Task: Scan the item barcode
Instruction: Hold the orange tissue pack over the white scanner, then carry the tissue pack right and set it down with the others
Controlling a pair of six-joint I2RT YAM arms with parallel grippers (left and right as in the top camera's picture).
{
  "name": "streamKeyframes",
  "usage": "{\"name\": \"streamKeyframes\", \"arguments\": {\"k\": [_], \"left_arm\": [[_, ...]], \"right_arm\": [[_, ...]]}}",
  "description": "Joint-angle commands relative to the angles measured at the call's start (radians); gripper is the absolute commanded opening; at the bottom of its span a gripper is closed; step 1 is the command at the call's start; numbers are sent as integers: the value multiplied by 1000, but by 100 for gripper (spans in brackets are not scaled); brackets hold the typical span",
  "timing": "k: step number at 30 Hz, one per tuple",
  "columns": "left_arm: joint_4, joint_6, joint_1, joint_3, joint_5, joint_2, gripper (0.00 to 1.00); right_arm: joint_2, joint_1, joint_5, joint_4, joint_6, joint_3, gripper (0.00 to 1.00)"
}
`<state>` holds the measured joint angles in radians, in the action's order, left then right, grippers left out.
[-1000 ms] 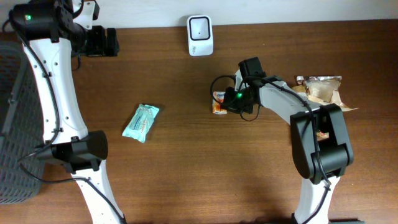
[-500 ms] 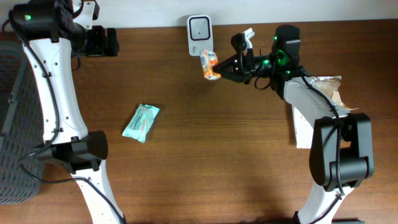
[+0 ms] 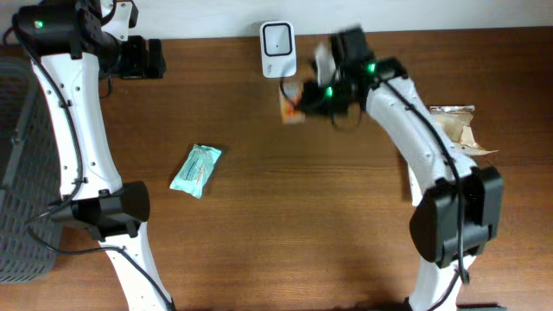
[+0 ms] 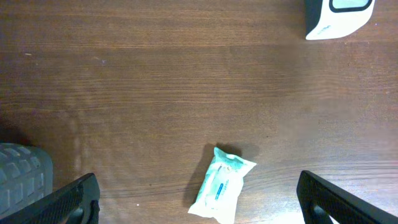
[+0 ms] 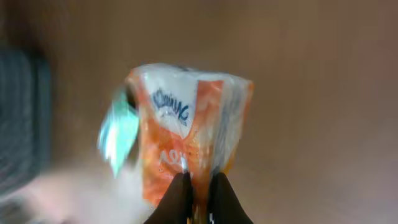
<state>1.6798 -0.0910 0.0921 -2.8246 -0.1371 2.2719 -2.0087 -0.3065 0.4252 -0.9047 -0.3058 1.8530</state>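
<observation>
The robot's right gripper will next reach over the scanner (image 3: 278, 48), then swing down to the wood near the crumpled bag, to the bag's left in the overhead view, and let go of the packet.
My right gripper (image 3: 304, 99) is shut on an orange and white packet (image 3: 291, 101), held in the air just below the white barcode scanner (image 3: 278, 48) at the back of the table; this arm is blurred. In the right wrist view the orange packet (image 5: 189, 124) fills the middle, pinched at its lower edge between my black fingertips (image 5: 198, 202). My left gripper (image 4: 198, 202) stands wide open above the wood, its fingers (image 4: 65, 202) at the frame's bottom corners, with a teal wipes packet (image 4: 221, 183) lying flat between them. The scanner (image 4: 339, 15) shows at the top right of that view.
The teal packet (image 3: 196, 168) lies left of centre on the brown table. A crumpled brown and white bag (image 3: 449, 125) sits at the right edge beside the right arm. A dark grey basket (image 3: 15, 173) stands off the table's left side.
The right arm lifted the orange packet from the table's middle up to the scanner. The left arm has not moved.
</observation>
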Motion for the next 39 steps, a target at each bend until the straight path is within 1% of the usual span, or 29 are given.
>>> {"name": "streamKeyframes", "arguments": {"k": [1,2,3,5,6,7,8,9,10,17,18,21,23,25,26,27,28,29,30,31,33,35,36,39], "left_arm": [[-2,-16,3,-5,4,-15,99],[-2,-16,3,-5,4,-15,99],[-2,-16,3,-5,4,-15,99],[-2,-16,3,-5,4,-15,99],[-2,-16,3,-5,4,-15,99],[-2,-16,3,-5,4,-15,99],[-2,-16,3,-5,4,-15,99],[-2,-16,3,-5,4,-15,99],[-2,-16,3,-5,4,-15,99],[-2,-16,3,-5,4,-15,99],[-2,-16,3,-5,4,-15,99],[-2,-16,3,-5,4,-15,99],[-2,-16,3,-5,4,-15,99],[-2,-16,3,-5,4,-15,99],[-2,-16,3,-5,4,-15,99],[-2,-16,3,-5,4,-15,99],[-2,-16,3,-5,4,-15,99],[-2,-16,3,-5,4,-15,99],[-2,-16,3,-5,4,-15,99],[-2,-16,3,-5,4,-15,99],[-2,-16,3,-5,4,-15,99],[-2,-16,3,-5,4,-15,99],[-2,-16,3,-5,4,-15,99],[-2,-16,2,-5,4,-15,99]], "right_arm": [[-23,-92,-632,67,164,213,4],[-42,-116,-763,175,209,212,4],[-95,-145,-859,349,389,212,4],[-176,-151,-899,523,563,212,4],[-250,-151,-908,661,716,212,4],[-313,-151,-908,754,857,212,4],[-389,-151,-908,834,1103,212,4],[-420,-151,-908,859,1225,212,4],[-439,-151,-908,869,1278,212,4],[-446,-151,-874,826,1274,212,4],[-446,-151,-870,827,1263,212,4],[-441,-151,-840,827,1109,212,4],[-391,-151,-839,816,950,212,4],[-325,-151,-804,776,830,212,4],[-210,-149,-728,650,631,212,4],[-151,-141,-664,563,541,212,4],[-91,-124,-580,439,467,212,4],[-52,-110,-562,333,398,212,4],[6,-77,-562,161,232,212,4],[40,-41,-538,32,171,212,4],[55,68,-473,-247,85,212,4],[18,131,-473,-413,61,208,4],[-10,162,-474,-455,61,179,4],[-59,234,-489,-425,61,10,4]]}}
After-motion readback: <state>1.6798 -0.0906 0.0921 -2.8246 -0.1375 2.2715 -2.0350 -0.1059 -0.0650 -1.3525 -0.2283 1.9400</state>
